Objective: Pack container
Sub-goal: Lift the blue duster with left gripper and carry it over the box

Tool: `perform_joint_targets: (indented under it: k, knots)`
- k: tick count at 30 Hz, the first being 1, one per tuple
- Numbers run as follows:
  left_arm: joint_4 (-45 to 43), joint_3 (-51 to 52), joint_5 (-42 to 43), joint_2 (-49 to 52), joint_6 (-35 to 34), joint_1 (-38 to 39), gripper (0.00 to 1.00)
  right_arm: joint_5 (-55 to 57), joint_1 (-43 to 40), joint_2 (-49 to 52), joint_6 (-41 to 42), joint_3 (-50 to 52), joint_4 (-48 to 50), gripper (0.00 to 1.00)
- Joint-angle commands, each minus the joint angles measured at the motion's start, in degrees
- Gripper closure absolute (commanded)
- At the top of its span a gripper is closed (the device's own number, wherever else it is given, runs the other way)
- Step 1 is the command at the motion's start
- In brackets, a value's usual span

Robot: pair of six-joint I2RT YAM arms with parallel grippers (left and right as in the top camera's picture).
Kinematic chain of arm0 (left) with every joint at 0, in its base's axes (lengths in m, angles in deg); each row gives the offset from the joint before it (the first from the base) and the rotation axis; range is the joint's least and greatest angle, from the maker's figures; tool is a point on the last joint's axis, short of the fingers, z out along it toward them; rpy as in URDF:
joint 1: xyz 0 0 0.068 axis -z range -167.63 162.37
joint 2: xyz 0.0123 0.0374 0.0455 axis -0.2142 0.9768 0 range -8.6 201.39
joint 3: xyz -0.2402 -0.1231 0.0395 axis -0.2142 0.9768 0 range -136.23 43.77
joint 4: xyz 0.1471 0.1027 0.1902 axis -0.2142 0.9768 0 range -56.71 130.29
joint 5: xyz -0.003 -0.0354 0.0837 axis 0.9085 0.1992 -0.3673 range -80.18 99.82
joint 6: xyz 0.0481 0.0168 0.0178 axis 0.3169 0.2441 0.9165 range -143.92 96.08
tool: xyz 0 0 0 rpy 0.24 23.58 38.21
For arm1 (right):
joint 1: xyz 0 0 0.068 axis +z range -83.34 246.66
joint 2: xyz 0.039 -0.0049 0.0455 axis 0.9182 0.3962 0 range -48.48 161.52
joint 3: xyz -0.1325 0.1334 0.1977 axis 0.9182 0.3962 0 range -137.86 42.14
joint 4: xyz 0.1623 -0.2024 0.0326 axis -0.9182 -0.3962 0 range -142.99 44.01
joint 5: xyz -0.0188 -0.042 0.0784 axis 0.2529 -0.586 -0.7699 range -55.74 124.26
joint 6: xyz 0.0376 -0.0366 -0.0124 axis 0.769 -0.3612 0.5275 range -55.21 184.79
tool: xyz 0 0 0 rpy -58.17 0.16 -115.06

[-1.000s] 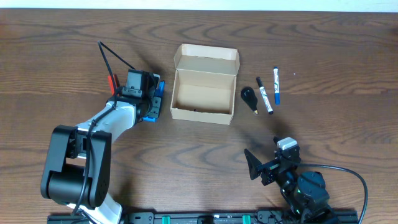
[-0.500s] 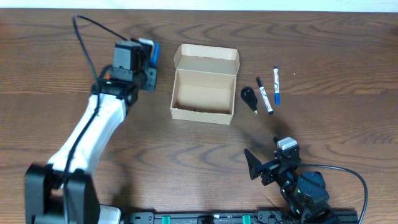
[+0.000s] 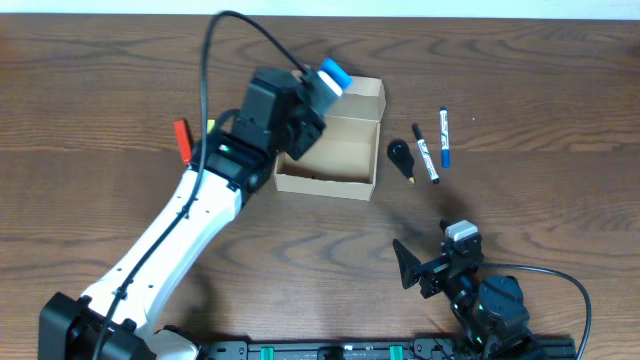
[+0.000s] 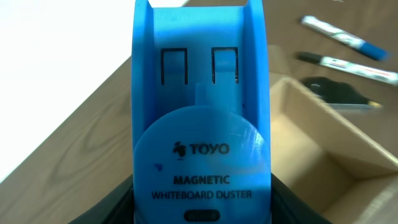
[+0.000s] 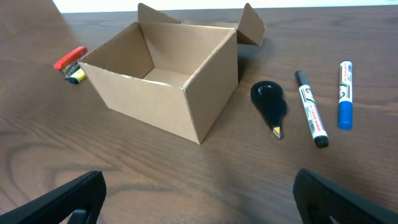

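My left gripper will move back next, turn along the box's front side and go down toward the box's bottom to release, since the duster [image 3: 331, 75] hangs at an angle.
The container [image 3: 345, 183] is an open tan cardboard box with its flap lid standing at the back; it also shows in the right wrist view [image 5: 205, 93] and the left wrist view [image 4: 323, 155]. My left gripper [image 3: 318, 92] is shut on a blue magnetic whiteboard duster [image 3: 331, 75] [image 4: 202, 118] and holds it in the air over the box's back left corner. My right gripper [image 5: 199, 199] is open and empty, low near the front edge. A black marker [image 3: 425, 153], a blue marker [image 3: 444, 137] and a black teardrop-shaped item [image 3: 400, 157] lie right of the box.
A red marker [image 3: 182, 138] and a small yellow item [image 5: 77, 75] lie on the wooden table left of the box. My left arm [image 3: 190, 220] stretches across the left half of the table.
My left gripper has lifted the blue duster from the table left of the box and carried it right, up over the box's back left corner. The right arm has not moved.
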Motion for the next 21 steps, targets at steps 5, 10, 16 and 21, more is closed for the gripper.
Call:
perform_joint_targets:
  k: [5,10,16,21]
  knots:
    - [3.45,-1.36,3.52,2.16,15.32,4.26,0.69,0.33,0.31,-0.37,-0.24,0.31,-0.02,0.01]
    - [6.58,-1.36,5.20,4.44,26.75,4.46,0.75,0.33,0.31,-0.37,-0.26,0.31,-0.02,0.01]
    - [5.70,-1.36,4.96,8.13,38.16,4.42,0.73,0.33,0.31,-0.37,-0.26,0.31,-0.02,0.01]
    - [5.20,-1.36,4.87,11.96,39.23,4.31,0.70,0.33,0.31,-0.37,-0.24,0.31,-0.02,0.01]
